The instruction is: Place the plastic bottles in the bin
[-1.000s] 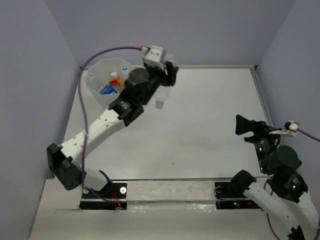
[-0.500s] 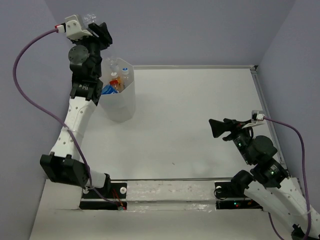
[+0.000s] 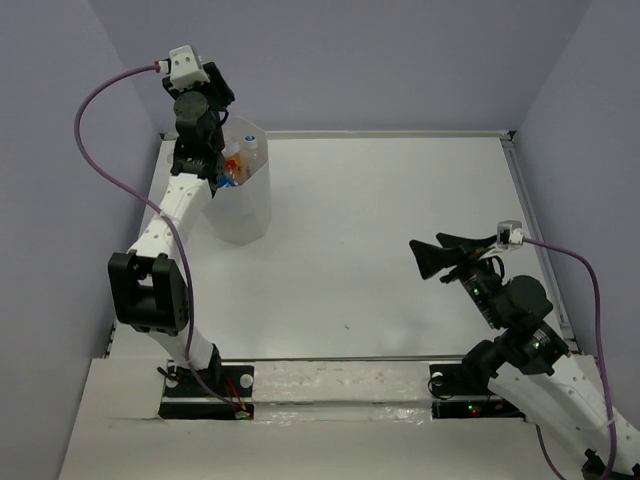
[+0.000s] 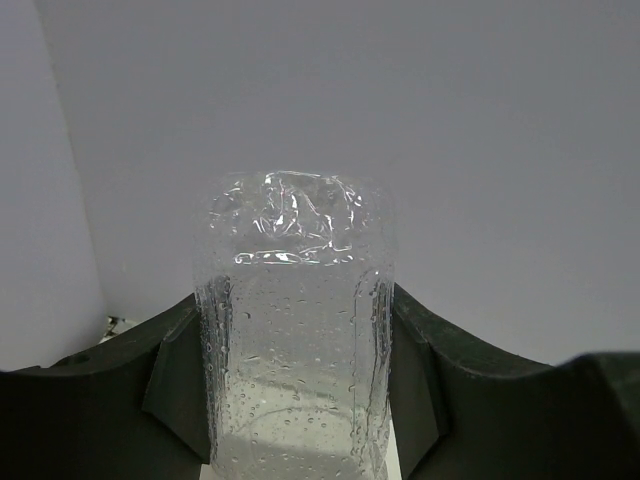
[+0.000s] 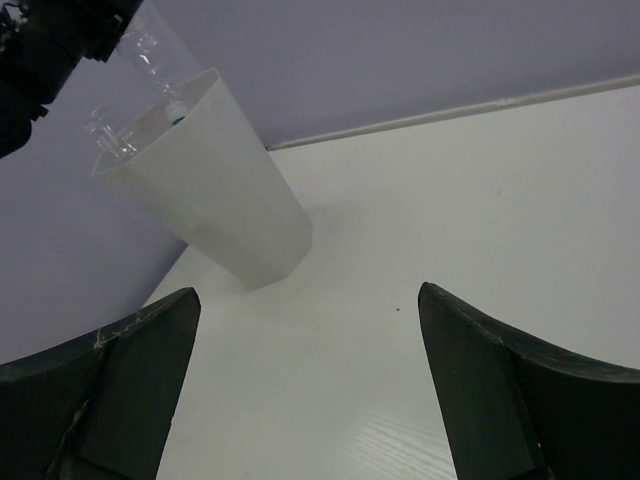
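My left gripper should next go down a little toward the bin's opening (image 3: 238,150) and let go of the clear plastic bottle, because that opening is just below the gripper.
My left gripper (image 3: 217,92) is raised above the far left rim of the bin (image 3: 243,205), a tall white faceted tub at the table's far left. It is shut on a clear plastic bottle (image 4: 295,320) wet with droplets, gripped on both sides by the black fingers (image 4: 175,385). In the right wrist view that bottle (image 5: 140,60) hangs neck-down over the bin (image 5: 220,200). Inside the bin lie an orange bottle (image 3: 234,166), a blue-labelled one (image 3: 221,181) and a blue-capped clear one (image 3: 250,141). My right gripper (image 3: 422,258) is open and empty above the table's right side, also seen in its wrist view (image 5: 310,380).
Purple-grey walls enclose the white table (image 3: 380,220) on three sides. A metal rail (image 3: 528,210) runs along the right edge. The left arm's purple cable (image 3: 100,130) loops beside the left wall.
The left arm has swung the clear bottle from the right of the bin up and round to above its far left rim. The right arm has dipped and reached left, jaws staying open.
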You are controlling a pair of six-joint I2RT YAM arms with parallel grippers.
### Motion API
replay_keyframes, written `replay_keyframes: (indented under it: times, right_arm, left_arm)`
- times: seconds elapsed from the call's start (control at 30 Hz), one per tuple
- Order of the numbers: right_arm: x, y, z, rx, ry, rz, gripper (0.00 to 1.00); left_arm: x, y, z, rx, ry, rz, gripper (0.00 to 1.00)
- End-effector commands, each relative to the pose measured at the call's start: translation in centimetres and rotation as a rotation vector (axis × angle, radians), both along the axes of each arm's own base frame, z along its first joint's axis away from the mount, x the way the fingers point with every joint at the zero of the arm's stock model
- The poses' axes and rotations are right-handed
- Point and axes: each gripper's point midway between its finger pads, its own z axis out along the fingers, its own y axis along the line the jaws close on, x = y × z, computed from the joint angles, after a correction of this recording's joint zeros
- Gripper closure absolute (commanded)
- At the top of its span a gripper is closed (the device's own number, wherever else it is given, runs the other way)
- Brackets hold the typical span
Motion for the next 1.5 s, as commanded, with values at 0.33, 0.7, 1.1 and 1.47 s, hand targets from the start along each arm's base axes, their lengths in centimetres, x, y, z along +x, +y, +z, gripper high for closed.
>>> replay_keyframes:
  times: [0.33, 0.7, 1.1, 1.47]
  right_arm:
    - [-1.8, 0.3, 3.9, 0.116, -0.129, 0.073, 0.04]
    - [-1.8, 0.6, 4.1, 0.133, -0.119, 0.085, 0.04]
    - [-1.5, 1.1, 4.4, 0.099, -0.066, 0.096, 0.02]
    - [-3.1, -0.3, 8.1, 0.076, -0.058, 0.089, 0.00]
  left_arm:
    - [-3.7, 2.4, -0.2, 0.103, -0.127, 0.155, 0.26]
    - [-7.1, 0.8, 2.1, 0.079, -0.163, 0.114, 0.01]
    - [-14.6, -2.6, 14.3, 0.004, -0.358, -0.062, 0.01]
    - [-28.0, -8.4, 17.4, -0.181, -0.413, -0.580, 0.01]
